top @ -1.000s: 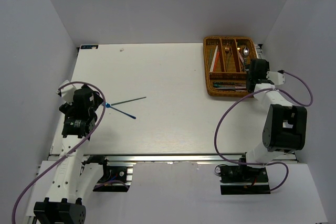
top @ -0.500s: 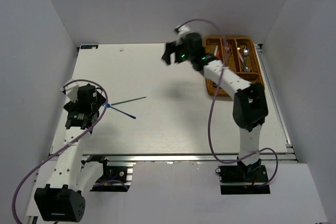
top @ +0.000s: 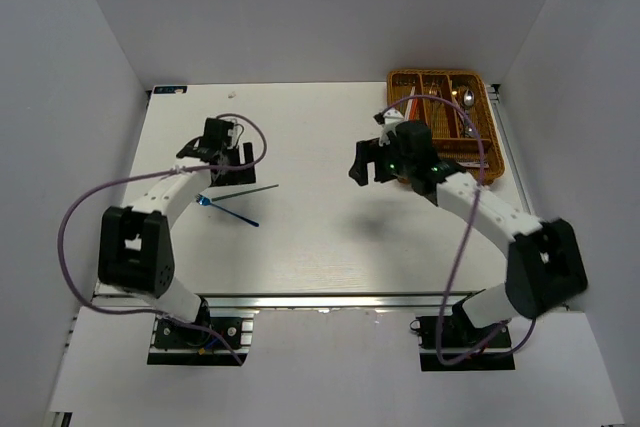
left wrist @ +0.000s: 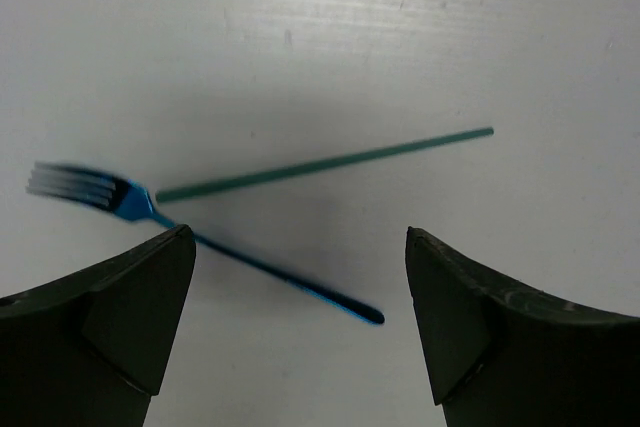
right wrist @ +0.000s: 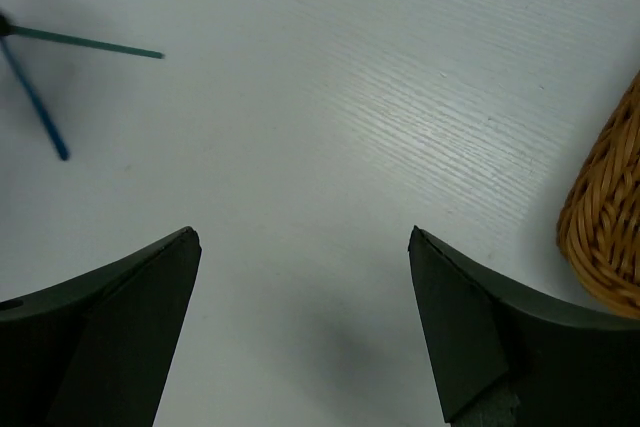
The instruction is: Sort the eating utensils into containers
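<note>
The chopstick's loose end (top: 273,186) (left wrist: 472,135) is clear of the fork, so I will turn my left gripper and lower it toward the right in the top view onto that end.
A blue fork (top: 230,212) (left wrist: 262,266) and a dark teal chopstick (top: 245,192) (left wrist: 322,162) lie crossed in a V on the white table (top: 300,237), left of centre. My left gripper (top: 228,152) (left wrist: 300,239) hovers open just behind them, and the fork's handle runs between its fingertips in the left wrist view. The brown wicker tray (top: 396,127) (right wrist: 606,232) sits at the back right with several utensils in its slots. My right gripper (top: 360,162) (right wrist: 302,234) hangs open over bare table left of the tray, holding nothing. The fork (right wrist: 36,102) and chopstick (right wrist: 88,42) show far off in its view.
White walls close in the table on three sides. The right arm's forearm (top: 470,197) crosses the tray's near left corner and hides part of it. A purple cable (top: 100,197) loops beside the left arm.
The right arm swung from the tray's right side across to the table left of the tray. The left gripper moved from the table's left edge to just behind the fork and chopstick.
</note>
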Controlling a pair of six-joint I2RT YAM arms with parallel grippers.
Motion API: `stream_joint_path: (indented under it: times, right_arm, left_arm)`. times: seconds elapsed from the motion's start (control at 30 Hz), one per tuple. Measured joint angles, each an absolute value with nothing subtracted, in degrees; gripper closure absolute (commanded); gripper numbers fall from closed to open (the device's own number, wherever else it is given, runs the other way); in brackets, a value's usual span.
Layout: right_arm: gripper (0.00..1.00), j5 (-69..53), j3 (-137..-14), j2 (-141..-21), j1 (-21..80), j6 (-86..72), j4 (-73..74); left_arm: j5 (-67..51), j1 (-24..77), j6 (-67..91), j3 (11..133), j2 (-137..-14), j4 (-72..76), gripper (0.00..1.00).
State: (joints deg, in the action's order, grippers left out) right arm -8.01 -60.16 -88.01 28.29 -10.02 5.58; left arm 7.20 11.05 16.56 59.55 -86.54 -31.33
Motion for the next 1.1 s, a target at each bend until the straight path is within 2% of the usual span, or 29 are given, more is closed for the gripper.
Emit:
stream_joint_path:
  times: [0.13,0.27,0.43,0.63,0.7,0.83,0.9,1.0,1.1]
  right_arm:
    - [0.11,-8.75,-51.83,-72.99,29.43,-11.25,2.59]
    - [0.11,-10.76,-45.47,-64.84,29.58,-12.67,1.65]
    - [0.11,-13.23,-41.54,-61.87,29.58,-13.30,2.33]
    - [0.11,-15.38,-41.45,-61.87,29.58,-13.37,2.46]
    - [0.11,-15.97,-41.43,-61.84,29.58,-13.43,2.24]
    - [0.11,-16.47,-41.34,-61.32,29.58,-13.69,1.61]
    - [0.11,-16.49,-41.34,-60.62,29.58,-13.93,1.48]
    - [0.11,-16.47,-41.34,-59.57,29.58,-14.24,1.45]
    - [0.11,-16.43,-41.32,-58.96,29.58,-14.44,1.48]
  left_arm:
    - [6.66,11.99,5.58,69.30,-96.07,-33.41,0.06]
    - [7.49,14.00,-5.63,74.78,-103.81,-34.50,0.06]
    - [5.72,16.80,-15.09,73.76,-107.66,-36.14,0.07]
    - [4.10,19.33,-17.61,71.94,-108.20,-34.89,0.07]
    - [3.70,19.33,-17.82,71.81,-108.22,-34.52,0.13]
    - [2.72,19.31,-18.24,71.94,-108.60,-34.52,0.17]
    - [1.58,19.27,-18.46,72.79,-109.30,-35.24,0.25]
    - [-1.89,18.94,-18.52,77.32,-112.71,-38.35,0.42]
    - [-4.97,18.83,-18.79,81.76,-115.98,-40.93,0.47]
